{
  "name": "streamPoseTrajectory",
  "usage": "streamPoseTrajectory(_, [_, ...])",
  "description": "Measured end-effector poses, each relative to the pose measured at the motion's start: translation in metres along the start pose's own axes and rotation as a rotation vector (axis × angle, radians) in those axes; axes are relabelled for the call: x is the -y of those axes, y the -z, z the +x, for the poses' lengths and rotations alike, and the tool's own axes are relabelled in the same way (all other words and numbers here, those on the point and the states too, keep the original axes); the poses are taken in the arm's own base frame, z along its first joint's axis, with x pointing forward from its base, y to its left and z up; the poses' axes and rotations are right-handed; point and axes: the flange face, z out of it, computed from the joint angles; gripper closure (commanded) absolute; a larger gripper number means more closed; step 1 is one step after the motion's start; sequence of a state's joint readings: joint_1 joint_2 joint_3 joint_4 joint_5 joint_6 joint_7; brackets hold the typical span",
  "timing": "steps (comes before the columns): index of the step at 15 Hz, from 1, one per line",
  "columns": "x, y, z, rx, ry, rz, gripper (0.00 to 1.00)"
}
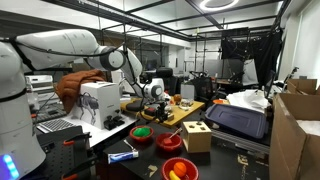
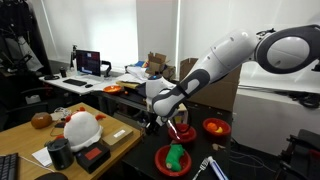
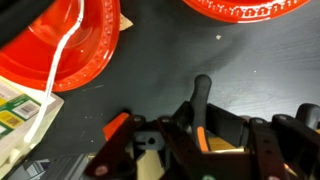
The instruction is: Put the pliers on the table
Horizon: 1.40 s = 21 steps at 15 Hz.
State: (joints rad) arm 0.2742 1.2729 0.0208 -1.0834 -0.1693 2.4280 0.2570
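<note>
My gripper brings the pliers down onto that patch [image 3: 194,88] of black table between the red bowls and the light wooden board next, then opens.
My gripper [image 3: 200,150] is shut on the pliers [image 3: 203,100], whose black and orange handles stick out between the fingers. In the wrist view the black table [image 3: 180,60] lies close below. In both exterior views the gripper [image 1: 152,96] [image 2: 156,120] hangs low over the table [image 1: 225,160] [image 2: 135,165], between the light wooden board and the red bowls. The pliers' jaws are hidden inside the gripper.
A red bowl [image 3: 75,45] [image 2: 182,132] and another red bowl [image 3: 255,8] [image 2: 215,127] stand near the gripper. A red bowl with a green object [image 2: 170,158] [image 1: 140,130], a wooden box [image 1: 197,135] and the light wooden board [image 1: 172,113] are also close.
</note>
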Motion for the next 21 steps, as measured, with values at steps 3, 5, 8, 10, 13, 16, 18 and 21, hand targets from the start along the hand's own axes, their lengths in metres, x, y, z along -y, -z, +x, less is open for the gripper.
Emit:
streamPoseTrajectory(3, [0.005,-0.014,0.001,0.017,0.055,0.012,0.95])
streamPoseTrajectory(5, [0.007,-0.021,0.001,0.029,0.085,0.015,0.95])
streamPoseTrajectory(8, [0.009,-0.029,0.0,0.045,0.119,0.016,0.95])
streamPoseTrajectory(10, [0.01,-0.033,0.0,0.055,0.143,0.017,0.56])
streamPoseTrajectory(13, [0.011,-0.033,0.002,0.058,0.192,0.018,0.35])
streamPoseTrajectory(16, [0.01,-0.027,0.007,0.045,0.216,0.018,0.12])
streamPoseTrajectory(18, [0.007,-0.02,0.011,0.035,0.215,0.014,0.01])
streamPoseTrajectory(21, [0.0,-0.002,0.021,0.012,0.213,-0.008,0.0])
